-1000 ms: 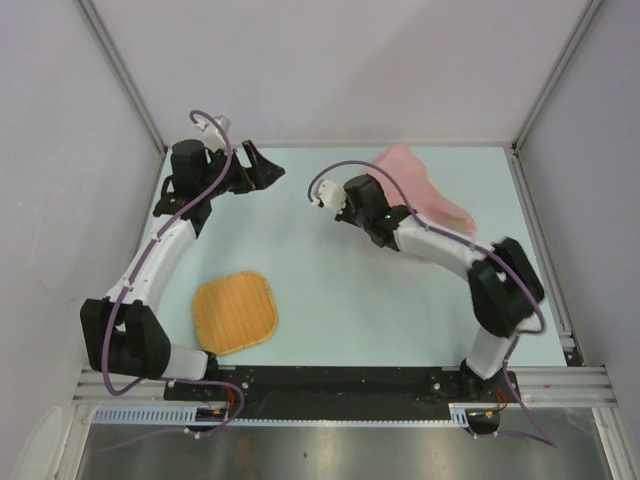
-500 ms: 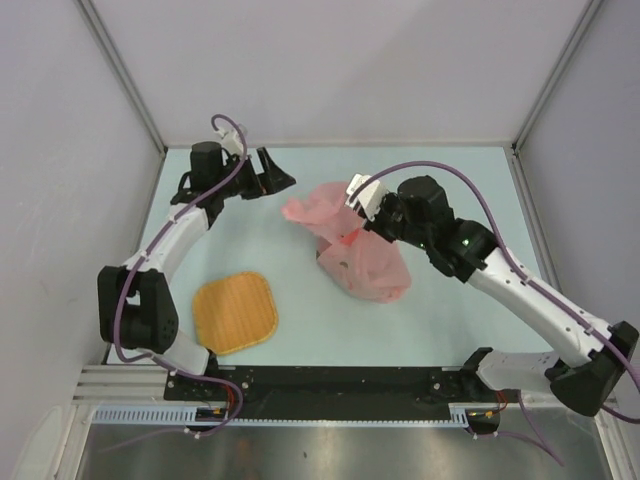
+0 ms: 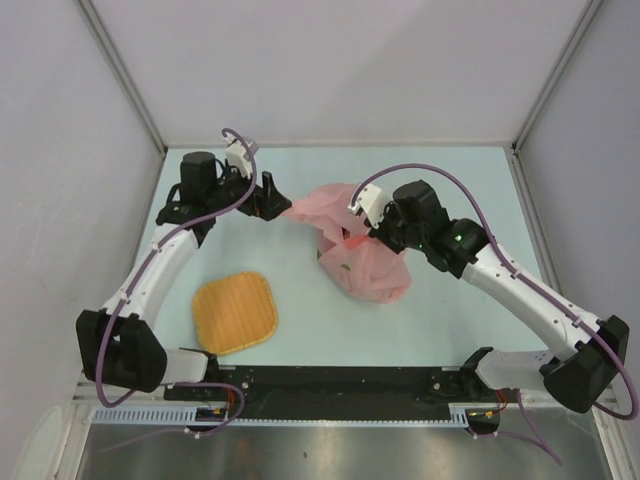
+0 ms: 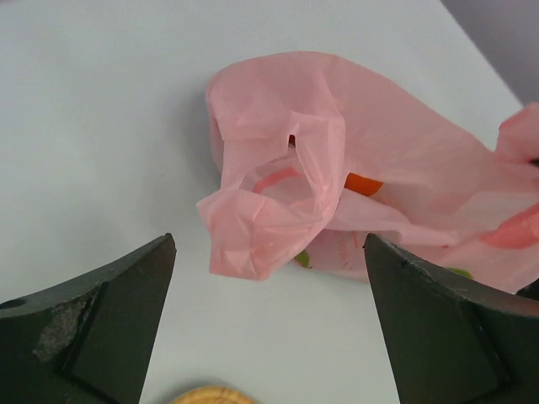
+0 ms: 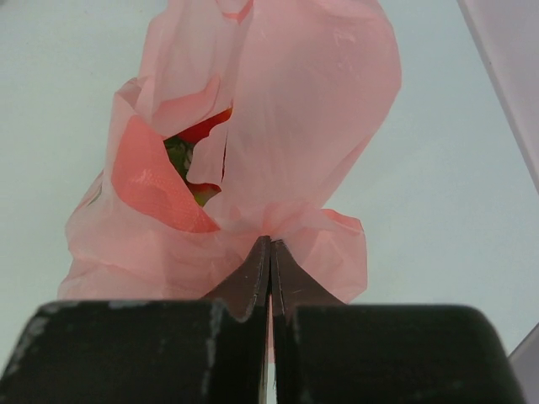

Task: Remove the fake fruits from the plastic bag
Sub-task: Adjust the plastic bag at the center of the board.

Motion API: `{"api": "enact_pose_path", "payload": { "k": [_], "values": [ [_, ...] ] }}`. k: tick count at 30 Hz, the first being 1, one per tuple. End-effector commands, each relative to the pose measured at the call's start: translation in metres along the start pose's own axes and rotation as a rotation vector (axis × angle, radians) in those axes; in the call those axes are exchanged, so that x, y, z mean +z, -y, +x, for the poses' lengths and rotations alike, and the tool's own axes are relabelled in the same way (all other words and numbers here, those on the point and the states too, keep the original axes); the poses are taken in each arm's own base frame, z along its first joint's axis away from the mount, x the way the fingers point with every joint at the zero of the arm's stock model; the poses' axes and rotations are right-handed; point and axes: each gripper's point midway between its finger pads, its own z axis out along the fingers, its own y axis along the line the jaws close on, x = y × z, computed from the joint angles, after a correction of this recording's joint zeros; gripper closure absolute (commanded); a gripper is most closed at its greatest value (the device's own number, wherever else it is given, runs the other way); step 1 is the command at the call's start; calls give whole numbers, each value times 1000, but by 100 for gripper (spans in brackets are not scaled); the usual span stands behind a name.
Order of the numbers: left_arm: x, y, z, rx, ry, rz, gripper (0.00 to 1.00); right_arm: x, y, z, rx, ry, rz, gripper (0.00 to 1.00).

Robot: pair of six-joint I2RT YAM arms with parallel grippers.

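Observation:
My left gripper is open and next needs to move down and to the right in the top view onto the bag's jutting end (image 3: 295, 211) (image 4: 257, 240), since this end points toward the gripper's fingers.
The pink plastic bag (image 3: 362, 262) lies in the middle of the table, bulging with fruits. My right gripper (image 3: 380, 230) is shut on a pinched fold of the bag (image 5: 278, 126). A red fruit (image 5: 205, 128) and a green one (image 5: 178, 155) show through a gap in the bag. In the left wrist view the bag (image 4: 337, 168) shows an orange fruit (image 4: 363, 183) and a bit of green (image 4: 302, 259) inside. My left gripper (image 3: 283, 207) is open, right at the bag's left handle end (image 4: 253, 236), with the plastic just beyond the fingertips.
A flat woven orange-tan mat (image 3: 234, 312) lies at the front left; its edge shows in the left wrist view (image 4: 202, 395). Grey enclosure walls stand on three sides of the pale table (image 3: 460, 320).
My right arm has brought the bag from the back right to the middle and holds it pinched. My left gripper has moved right and down to the bag's left end.

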Motion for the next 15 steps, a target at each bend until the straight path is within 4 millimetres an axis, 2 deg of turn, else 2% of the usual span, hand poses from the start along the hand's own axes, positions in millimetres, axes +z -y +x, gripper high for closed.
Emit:
{"api": "enact_pose_path", "payload": {
  "k": [1, 3, 5, 6, 8, 12, 14, 15],
  "values": [
    [0, 1, 9, 207, -52, 19, 0, -13, 5, -12, 30, 48, 14, 100],
    [5, 5, 5, 288, -57, 48, 0, -12, 6, -13, 35, 49, 19, 100],
    [12, 6, 18, 341, -130, 92, 0, -11, 7, -13, 37, 49, 24, 100],
    [15, 11, 13, 378, -138, 109, 0, -12, 8, -12, 41, 49, 25, 100],
    [21, 5, 21, 431, -187, 103, 0, -12, 8, -13, 46, 51, 24, 100],
    [40, 5, 9, 509, -161, 101, 2, -8, 9, -8, 71, 43, 30, 100],
    [50, 4, 5, 507, -166, 112, 15, -5, 15, -6, 84, 47, 56, 100],
    [63, 3, 3, 501, -179, 125, 23, -3, 21, -4, 102, 48, 77, 100]
  ]
}}
